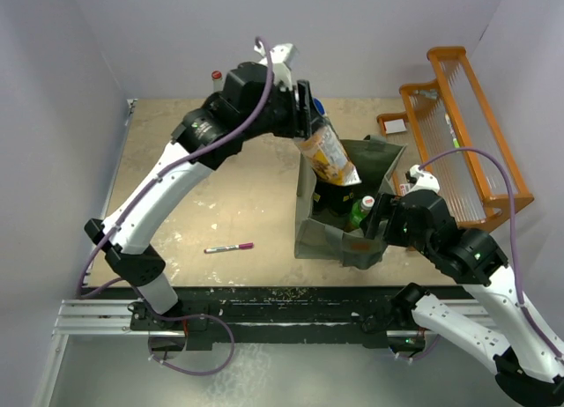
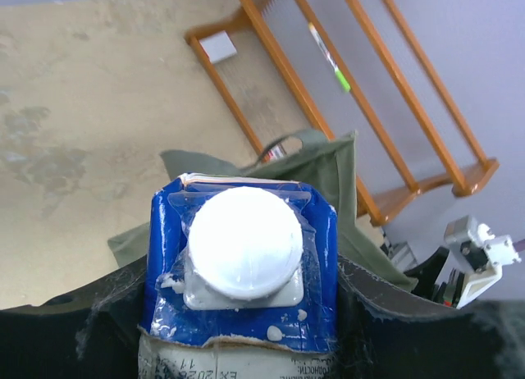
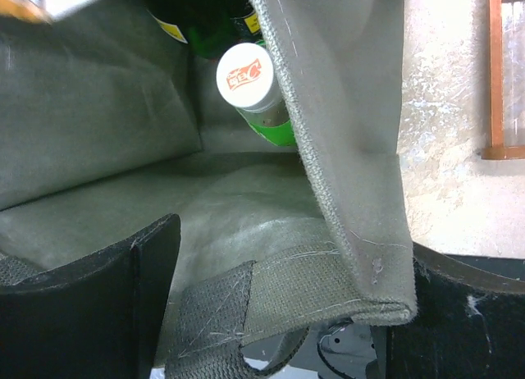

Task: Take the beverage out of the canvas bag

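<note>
The tabletop by the red-capped bottle is below and to the left in the top view, so my left gripper needs to swing away from the bag [image 1: 330,240] next and go down to release.
The beverage [image 1: 326,156], a carton with a blue top and a white round cap [image 2: 244,244], hangs tilted above the open mouth of the grey-green canvas bag [image 1: 330,240]. My left gripper [image 1: 308,107] is shut on the beverage just below its top, one dark finger [image 2: 82,330] on either side. My right gripper [image 1: 379,218] stands open at the bag's near right corner. In the right wrist view, the bag's wall [image 3: 353,149] and a handle strap [image 3: 213,313] lie between its wide jaws. One finger [image 3: 98,297] is inside the bag.
A green bottle [image 3: 250,84] with a white cap stands inside the bag beside a dark container [image 3: 205,18]. An orange wooden rack [image 1: 467,134] stands right of the bag. A pink marker [image 1: 229,247] lies on the table to the bag's left.
</note>
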